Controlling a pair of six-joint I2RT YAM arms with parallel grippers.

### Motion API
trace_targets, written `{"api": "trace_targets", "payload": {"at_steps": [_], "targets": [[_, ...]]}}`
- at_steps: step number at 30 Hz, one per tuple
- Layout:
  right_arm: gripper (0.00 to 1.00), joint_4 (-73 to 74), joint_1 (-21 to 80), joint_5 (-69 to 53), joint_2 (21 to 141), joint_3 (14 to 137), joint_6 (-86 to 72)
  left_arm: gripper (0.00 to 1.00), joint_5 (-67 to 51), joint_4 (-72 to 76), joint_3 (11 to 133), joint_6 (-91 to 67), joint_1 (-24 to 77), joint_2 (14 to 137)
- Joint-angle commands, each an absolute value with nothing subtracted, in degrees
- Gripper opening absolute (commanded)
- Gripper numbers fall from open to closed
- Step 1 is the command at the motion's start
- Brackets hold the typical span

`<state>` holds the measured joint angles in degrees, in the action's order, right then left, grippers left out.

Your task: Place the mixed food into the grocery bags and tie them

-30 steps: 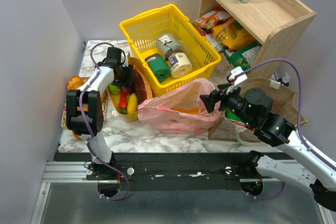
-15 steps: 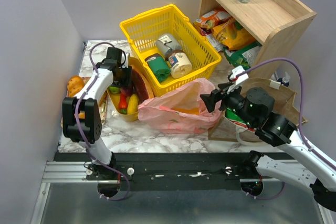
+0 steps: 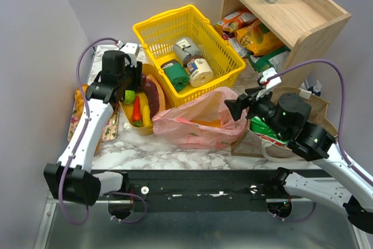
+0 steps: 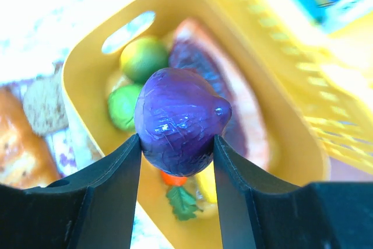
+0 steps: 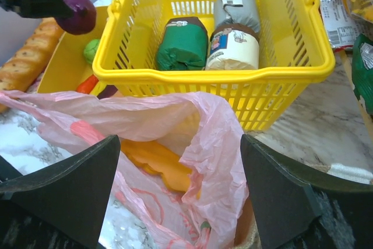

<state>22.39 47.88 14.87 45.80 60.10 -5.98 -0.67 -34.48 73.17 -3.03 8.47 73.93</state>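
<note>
My left gripper needs to swing to the right in the top view first and then go down, so that it gets over the opening of the pink plastic bag [image 3: 198,122].
My left gripper [image 4: 177,144] is shut on a purple toy vegetable [image 4: 180,121], held above the yellow oval tub [image 4: 81,68]. More toy food lies in that tub: a lime [image 4: 143,58], a green piece [image 4: 123,106] and a carrot [image 3: 136,111]. The pink plastic bag [image 3: 198,122] lies open in the middle, with something orange [image 5: 157,155] inside. Over its right end hovers my right gripper [image 5: 179,144], open and empty. A green-and-white crisp packet [image 3: 263,133] shows under the right arm, on the brown paper bag [image 3: 315,100].
A yellow mesh basket [image 3: 175,23] with tins [image 3: 201,72] stands behind the pink bag. The braided bread loaf [image 3: 81,94] lies left of the tub. A wooden shelf [image 3: 303,21] with packets and bottles fills the back right.
The left gripper has closed on the purple toy and risen out of the tub, its arm swinging left. The right arm has barely moved.
</note>
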Motion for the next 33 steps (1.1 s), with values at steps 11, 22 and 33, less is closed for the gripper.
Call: {"api": "trace_targets", "payload": {"at_steps": [11, 22, 33], "targets": [[0.92, 26.2, 47.7, 19.1, 43.9, 60.9, -8.7, 0.12, -2.3, -31.7, 83.1, 2.0, 38.8, 63.1], [0.92, 26.5, 47.7, 20.7, 40.3, 57.9, -10.7, 0.13, -10.2, -28.6, 83.2, -4.7, 51.6, 75.7], [0.92, 26.8, 47.6, 21.2, 38.1, 56.3, -10.5, 0.15, -5.1, -35.3, 80.2, -7.6, 51.7, 81.4]]}}
